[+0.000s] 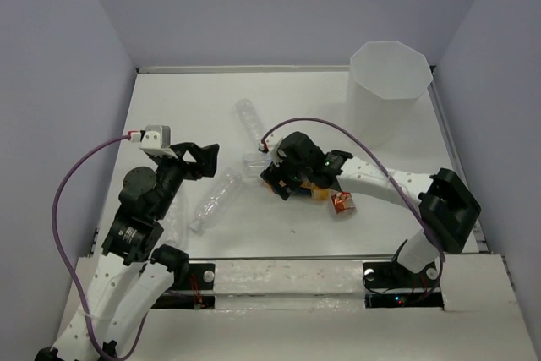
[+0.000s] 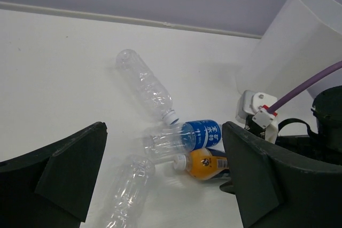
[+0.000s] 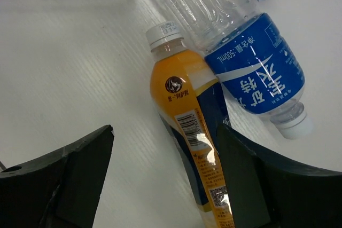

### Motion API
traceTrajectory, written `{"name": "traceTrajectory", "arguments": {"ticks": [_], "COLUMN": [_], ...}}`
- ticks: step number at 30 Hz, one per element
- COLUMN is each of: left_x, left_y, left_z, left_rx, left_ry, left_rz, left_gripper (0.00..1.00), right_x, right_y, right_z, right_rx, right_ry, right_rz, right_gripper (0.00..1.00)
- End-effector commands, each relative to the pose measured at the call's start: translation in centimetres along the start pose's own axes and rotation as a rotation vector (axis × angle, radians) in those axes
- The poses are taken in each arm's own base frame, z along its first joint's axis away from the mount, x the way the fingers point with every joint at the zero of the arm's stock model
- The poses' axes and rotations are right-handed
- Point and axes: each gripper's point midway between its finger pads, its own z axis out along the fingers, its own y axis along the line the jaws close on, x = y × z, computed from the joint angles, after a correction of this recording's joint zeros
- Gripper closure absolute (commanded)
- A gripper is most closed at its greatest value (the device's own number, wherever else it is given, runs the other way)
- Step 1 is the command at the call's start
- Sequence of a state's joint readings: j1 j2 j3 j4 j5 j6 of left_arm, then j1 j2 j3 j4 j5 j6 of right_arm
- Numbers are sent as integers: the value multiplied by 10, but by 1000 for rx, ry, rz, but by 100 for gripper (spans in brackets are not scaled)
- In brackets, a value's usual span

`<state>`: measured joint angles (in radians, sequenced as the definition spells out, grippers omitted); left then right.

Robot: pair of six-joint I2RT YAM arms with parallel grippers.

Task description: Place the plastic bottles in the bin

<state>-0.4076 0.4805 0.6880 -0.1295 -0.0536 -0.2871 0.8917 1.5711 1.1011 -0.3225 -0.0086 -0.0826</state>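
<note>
My right gripper sinks toward the end with the cap on the orange bottle (image 3: 187, 126) next and closes around its upper body. The fingers hover short of it, beside the barcode.
The bin (image 1: 389, 69) stands at the far right; it also shows in the left wrist view (image 2: 299, 41). One clear bottle (image 1: 249, 120) lies mid-table, another (image 1: 211, 200) nearer the left arm. The blue-labelled clear bottle (image 3: 251, 73) and the orange bottle (image 3: 187, 126) lie side by side, touching. The small red packet (image 1: 342, 203) lies right of them. My right gripper (image 3: 165, 153) is open, low over the table, its jaws either side of the orange bottle, the right finger close to it. My left gripper (image 2: 163, 185) is open and empty, above the near clear bottle (image 2: 125, 190).
The walls of the white enclosure ring the table. The right arm's purple cable (image 1: 321, 124) arcs over the middle of the table. The left arm's cable (image 1: 76, 175) loops at the left. The far clear bottle (image 2: 145, 85) points its cap at the blue-labelled one (image 2: 184, 137).
</note>
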Motion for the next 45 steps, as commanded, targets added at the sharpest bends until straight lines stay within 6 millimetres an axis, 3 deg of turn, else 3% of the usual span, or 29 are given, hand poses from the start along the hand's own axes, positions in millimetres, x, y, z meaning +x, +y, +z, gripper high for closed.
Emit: {"name": "traceTrajectory", "arguments": {"ticks": [1, 10, 17, 20, 24, 27, 31, 32, 33, 35, 36, 38, 39, 40, 41, 42, 44, 45], "left_x": [-24, -25, -27, -28, -28, -28, -29, -29, -29, -29, -29, -30, -29, -30, -31, -30, -31, -31], "left_y": [-8, -10, -10, -11, -11, -11, -12, -12, -13, -13, -14, -15, -15, -15, -16, -16, -17, -17], "left_z": [-1, -2, -4, -5, -5, -6, -6, -6, -7, -7, -7, -8, -9, -9, -10, -10, -12, -12], "left_rx": [20, 36, 34, 38, 39, 39, 44, 46, 50, 52, 56, 61, 63, 63, 67, 67, 72, 74], "left_ry": [-63, -65, -74, -77, -79, -79, -80, -81, -81, -84, -84, -85, -86, -89, -91, -91, -96, -97], "left_rz": [-8, -6, -7, -6, -6, -6, -9, -8, -9, -11, -11, -13, -11, -11, -12, -12, -14, -12], "left_gripper": [1, 1, 1, 1, 1, 1, 1, 1, 1, 1, 1, 1, 1, 1, 1, 1, 1, 1], "right_x": [-8, 14, 27, 23, 5, -27, -98, -120, -147, -176, -203, -224, -236, -241, -245, -248, -249, -247], "right_y": [4, 5, 31, 35, 33, 31, 17, 5, -9, -41, -59, -118, -157, -156, -189, -203, -232, -254], "right_z": [16, 39, 53, 52, 41, 14, -49, -78, -101, -140, -178, -229, -269, -275, -305, -318, -323, -342], "right_rx": [-8, 34, -7, -12, 5, 16, 89, 148, 198, 325, 390, 574, 674, 667, 740, 771, 843, 930], "right_ry": [3, 107, 173, 163, 112, 6, -251, -341, -441, -565, -701, -832, -947, -989, -1047, -1080, -1082, -1101], "right_rz": [-49, -94, -144, -146, -135, -120, -112, -103, -95, -58, -24, 59, 136, 158, 194, 224, 255, 276], "right_gripper": [17, 20, 21, 29, 51, 55, 59, 60, 61, 61, 61, 62, 64, 65, 65, 66, 66, 66]}}
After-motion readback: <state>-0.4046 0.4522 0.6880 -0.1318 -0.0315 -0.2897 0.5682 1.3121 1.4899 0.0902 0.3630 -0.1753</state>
